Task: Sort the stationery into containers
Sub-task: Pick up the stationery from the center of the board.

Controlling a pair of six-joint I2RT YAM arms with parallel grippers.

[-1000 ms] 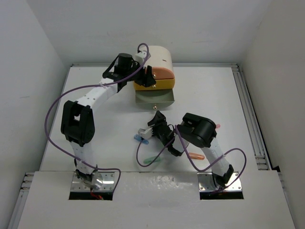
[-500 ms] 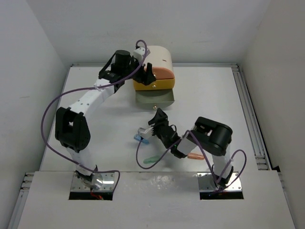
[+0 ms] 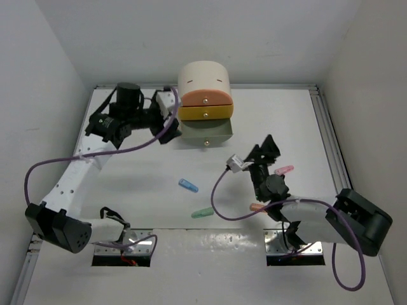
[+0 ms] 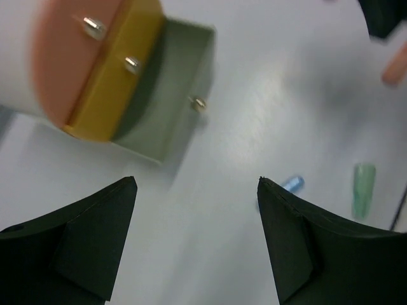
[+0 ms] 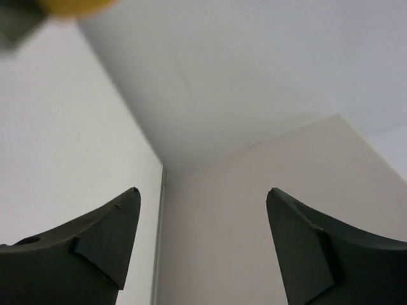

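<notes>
I need to move my left gripper back and down onto the capsule's middle [image 3: 188, 185], because the grey-green drawer [image 3: 206, 132] is open and the blue capsule is lying loose.
The cream arch-topped cabinet [image 3: 203, 77] stands at the back with its peach drawer [image 3: 205, 98] and orange-yellow drawer [image 3: 205, 113] pushed in. A grey-green drawer [image 3: 206, 132] below them is pulled out. Loose stationery lies on the table: a blue capsule [image 3: 188, 185], a green one [image 3: 201, 213], a pink one [image 3: 284, 170] and an orange one [image 3: 257, 207]. My left gripper [image 3: 172, 121] hangs open and empty just left of the cabinet. My right gripper [image 3: 262, 146] is open and empty, tilted upward, right of the pulled-out drawer. The left wrist view shows the drawers [image 4: 111, 89], blue capsule [image 4: 291, 184] and green capsule [image 4: 364, 197].
White walls close in the table [image 3: 127, 184] on three sides. A rail [image 3: 334, 152] runs along its right edge. The right wrist camera looks up at a wall corner [image 5: 162, 171]. Purple cables [image 3: 216, 190] loop off both arms above the table.
My left gripper drew back leftward from the cabinet front and opened wider. My right arm swung right away from the pulled-out drawer's knob, tilted up and opened. The blue capsule now lies uncovered.
</notes>
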